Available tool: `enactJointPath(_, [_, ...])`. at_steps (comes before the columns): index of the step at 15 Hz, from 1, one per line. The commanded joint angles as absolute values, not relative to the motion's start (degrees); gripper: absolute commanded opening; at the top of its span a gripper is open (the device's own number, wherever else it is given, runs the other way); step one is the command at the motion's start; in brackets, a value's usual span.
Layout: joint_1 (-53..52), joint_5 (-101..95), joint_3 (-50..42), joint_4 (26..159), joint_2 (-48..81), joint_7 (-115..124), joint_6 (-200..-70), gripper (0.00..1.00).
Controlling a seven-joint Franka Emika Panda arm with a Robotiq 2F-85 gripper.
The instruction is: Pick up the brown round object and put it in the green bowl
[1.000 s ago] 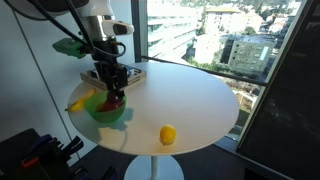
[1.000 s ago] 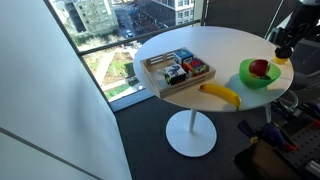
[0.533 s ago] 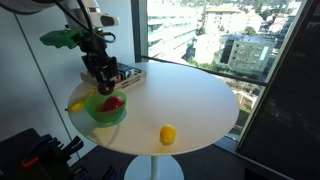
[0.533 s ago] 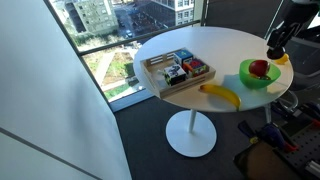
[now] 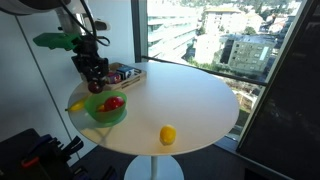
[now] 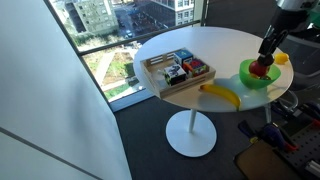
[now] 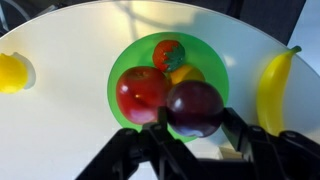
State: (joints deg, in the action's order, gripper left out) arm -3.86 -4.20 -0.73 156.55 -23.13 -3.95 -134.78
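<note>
My gripper will lower slightly into the green bowl beside the red apple next, then open.
The wrist view shows my gripper (image 7: 192, 120) shut on the brown round object (image 7: 193, 100), a dark maroon ball, held just above the near rim of the green bowl (image 7: 215, 62). The bowl holds a red apple (image 7: 142, 92), a small red item (image 7: 168, 54) and an orange-yellow piece (image 7: 184, 73). In both exterior views the gripper (image 5: 95, 78) (image 6: 265, 64) hangs over the bowl (image 5: 106, 117) (image 6: 246, 78). The ball shows there as a dark round shape at the fingertips.
The round white table (image 5: 190, 95) has a yellow fruit (image 5: 168, 135) near its edge, which also shows in the wrist view (image 7: 12, 72). A banana (image 6: 220, 94) (image 7: 272, 90) lies beside the bowl. A wooden tray of packets (image 6: 178, 70) stands by the window side.
The gripper has come across from beside the bowl to over it, and shifted sideways in both exterior views. The bowl, banana and yellow fruit have not moved.
</note>
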Motion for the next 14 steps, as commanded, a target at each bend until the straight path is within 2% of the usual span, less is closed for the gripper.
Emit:
enactJointPath(1, [-4.17, -2.55, -0.68, 156.4, -20.95, -6.45, -135.97, 0.33])
enactJointPath(9, [-3.89, -2.44, -0.9, 156.58, -15.8, -7.95, -139.79, 0.33])
enactJointPath(10, [-3.88, -2.45, -0.88, 156.57, -15.43, -8.19, -140.07, 0.47])
enactJointPath(11, [-3.84, -2.48, -0.85, 156.58, -15.17, -8.28, -140.33, 0.81])
enactJointPath(13, [-3.77, -2.55, -0.81, 156.6, -14.82, -8.35, -140.67, 0.85])
enactJointPath(14, [-3.75, -2.56, -0.8, 156.6, -14.72, -8.43, -140.72, 0.93])
